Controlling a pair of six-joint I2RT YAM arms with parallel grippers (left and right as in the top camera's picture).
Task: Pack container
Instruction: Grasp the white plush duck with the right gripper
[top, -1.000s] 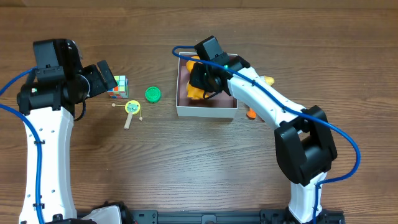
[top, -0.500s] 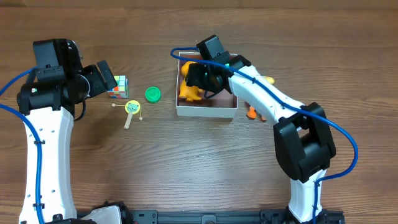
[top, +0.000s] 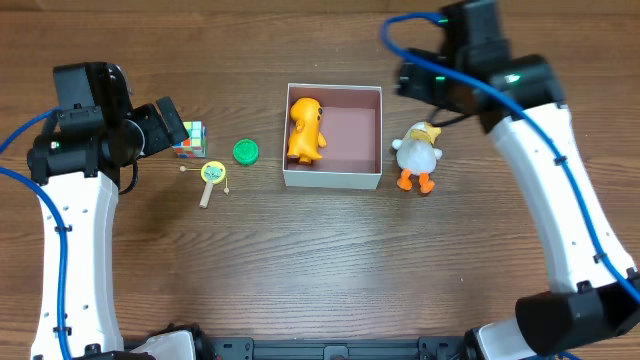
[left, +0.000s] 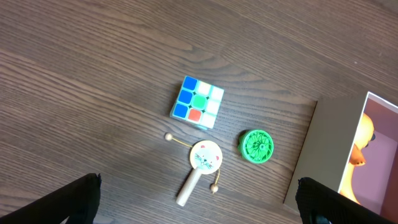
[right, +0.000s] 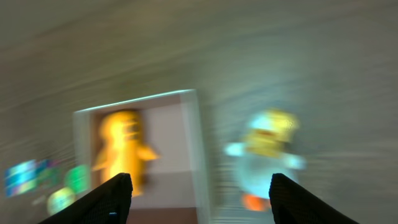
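Note:
My right gripper drops down and back with open fingers around the white duck's body (top: 417, 157) next, since it is still outside the container (top: 332, 180) on the tabletop.
The container (top: 332, 180), a white-walled square box with a pinkish-brown inside, stands mid-table. An orange toy figure (top: 305, 130) lies in its left half. A white duck toy (top: 416, 155) with orange feet lies on the table just right of the box. My right gripper (top: 415, 82) hovers above and behind the duck, open and empty. The right wrist view is motion-blurred: right gripper (right: 200, 193), orange figure (right: 124, 146), container wall (right: 199, 155), duck (right: 267, 155). My left gripper (left: 199, 199) is open and empty, high over the small toys at the left.
Left of the box lie a green disc (top: 246, 151), a colour cube (top: 189, 139) and a small wooden rattle drum (top: 212, 176). The left wrist view shows the cube (left: 197, 102), disc (left: 257, 146), rattle (left: 202, 162) and the box's left wall (left: 317, 155).
My right gripper opened, left the orange figure in the container and pulled up and back to the right. The duck now shows beside the box. The left arm has not moved.

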